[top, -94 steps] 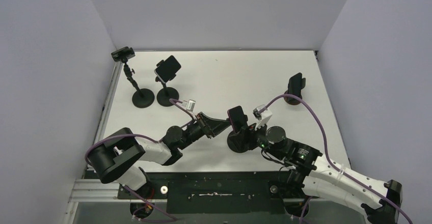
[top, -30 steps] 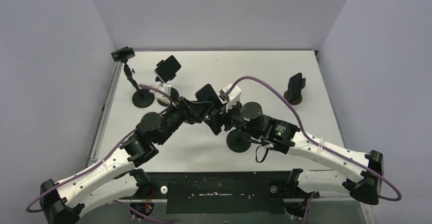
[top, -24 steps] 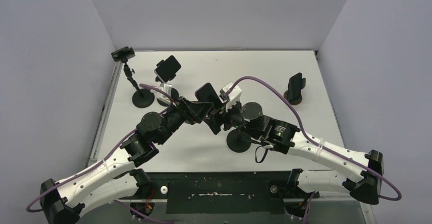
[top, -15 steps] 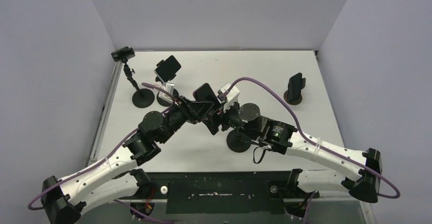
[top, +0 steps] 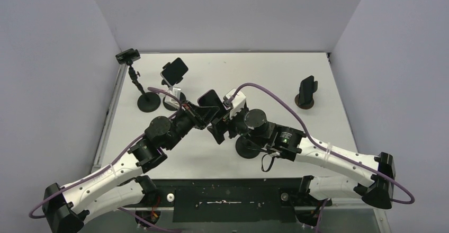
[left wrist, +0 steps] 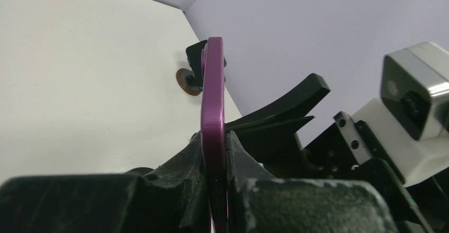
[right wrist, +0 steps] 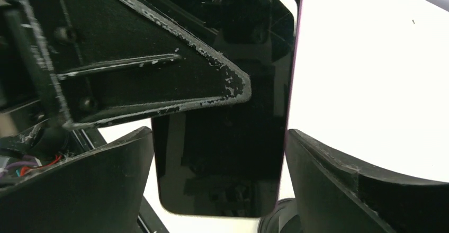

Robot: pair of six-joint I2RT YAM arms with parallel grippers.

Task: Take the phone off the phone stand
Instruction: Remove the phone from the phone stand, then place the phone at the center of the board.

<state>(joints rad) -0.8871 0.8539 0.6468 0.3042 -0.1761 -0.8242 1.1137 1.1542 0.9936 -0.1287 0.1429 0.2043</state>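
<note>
My left gripper will next tilt down, lower the phone onto the tabletop outward of the stand base and let go there, as the phone is already off its stand.
The phone (top: 211, 100), with a black screen and purple rim, is held in the air up and left of its round black stand base (top: 248, 147), which my right arm partly hides. My left gripper (top: 203, 115) is shut on the phone's faces. In the left wrist view the purple edge (left wrist: 213, 100) runs up between the left gripper's (left wrist: 214, 137) pads. My right gripper (top: 218, 131) is open. In the right wrist view the screen (right wrist: 227, 153) sits between the right gripper's (right wrist: 219, 135) fingers with a fingertip right at each side edge. The stand base (right wrist: 278, 220) shows below.
A second phone on a stand (top: 174, 71) is at the back left, next to an empty clamp stand (top: 138, 84). A third phone on a stand (top: 306, 91) is at the back right, and also shows in the left wrist view (left wrist: 193, 69). Grey walls enclose the table.
The phone sat clamped in the stand 3.1 s ago. Now it is off the stand, and over the last second it and my right gripper have drifted a little left.
</note>
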